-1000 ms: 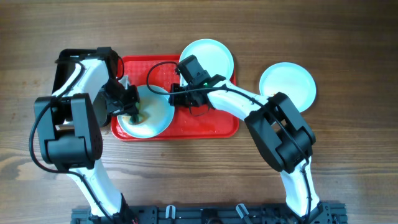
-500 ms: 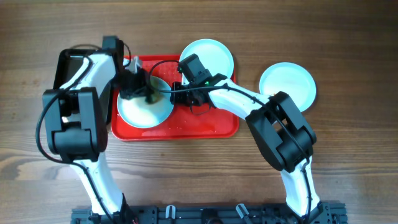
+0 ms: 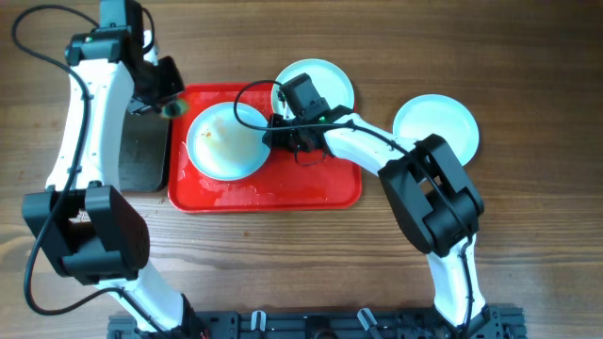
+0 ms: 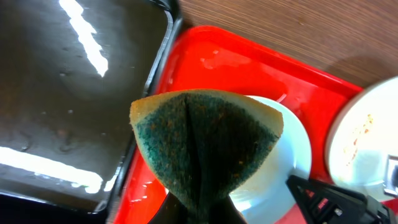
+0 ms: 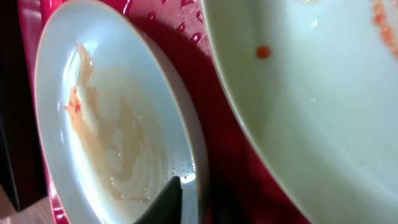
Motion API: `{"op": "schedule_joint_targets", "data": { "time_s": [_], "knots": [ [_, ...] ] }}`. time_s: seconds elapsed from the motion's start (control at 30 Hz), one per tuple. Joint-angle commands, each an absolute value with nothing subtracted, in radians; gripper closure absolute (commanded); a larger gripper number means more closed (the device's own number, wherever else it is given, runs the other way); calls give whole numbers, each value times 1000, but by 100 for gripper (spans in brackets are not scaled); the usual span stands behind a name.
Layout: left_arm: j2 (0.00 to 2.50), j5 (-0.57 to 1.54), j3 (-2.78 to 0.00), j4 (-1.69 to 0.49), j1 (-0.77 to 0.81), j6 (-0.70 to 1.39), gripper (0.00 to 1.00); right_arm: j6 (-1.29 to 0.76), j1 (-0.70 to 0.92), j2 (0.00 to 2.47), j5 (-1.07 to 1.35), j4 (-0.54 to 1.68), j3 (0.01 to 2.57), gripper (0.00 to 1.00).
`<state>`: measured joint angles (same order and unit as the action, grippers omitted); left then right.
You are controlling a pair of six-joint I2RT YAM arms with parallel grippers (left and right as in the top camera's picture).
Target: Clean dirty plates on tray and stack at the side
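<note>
Next, the green sponge (image 4: pixel 205 143) goes left in the overhead view, down onto the black tray's wet bottom for my left gripper's release, since specks dot it.
One plate (image 3: pixel 224 141) with faint orange smears lies on the red tray (image 3: pixel 283 193). My right gripper (image 3: pixel 272 132) is shut on this plate's right rim; in the right wrist view one finger (image 5: pixel 183 199) lies inside the rim of the smeared plate (image 5: pixel 106 124). A second plate (image 3: pixel 316 83) with orange spots overlaps the tray's back edge and also shows in the right wrist view (image 5: pixel 311 93). A third plate (image 3: pixel 435 127) lies on the table to the right. My left gripper (image 3: pixel 168 104) is shut on a green sponge (image 4: pixel 205 143), held above the tray's left rim.
A black tray (image 3: pixel 141 155), wet and shiny, lies just left of the red tray and also shows in the left wrist view (image 4: pixel 62 93). The red tray's floor (image 4: pixel 205 62) is wet. Bare wooden table surrounds everything.
My left gripper has lifted the sponge off the tray plate and moved back and left to the black tray's edge. The right gripper stays on the plate's rim.
</note>
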<state>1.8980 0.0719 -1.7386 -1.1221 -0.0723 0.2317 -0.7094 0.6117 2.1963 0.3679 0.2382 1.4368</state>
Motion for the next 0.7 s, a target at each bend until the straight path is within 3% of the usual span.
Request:
{"op": "schedule_joint_targets", "data": {
  "time_s": [0.0, 0.37, 0.67],
  "knots": [
    [1894, 46, -1747, -1119, -90, 243, 92, -642, 634, 2235, 318, 305, 1464, 95],
    [1894, 43, -1747, -1120, -90, 243, 92, -310, 620, 2225, 168, 819, 1846, 95],
    [1894, 35, -1747, -1119, -90, 244, 96, -183, 656, 2147, -330, 1015, 1894, 95]
  ]
}}
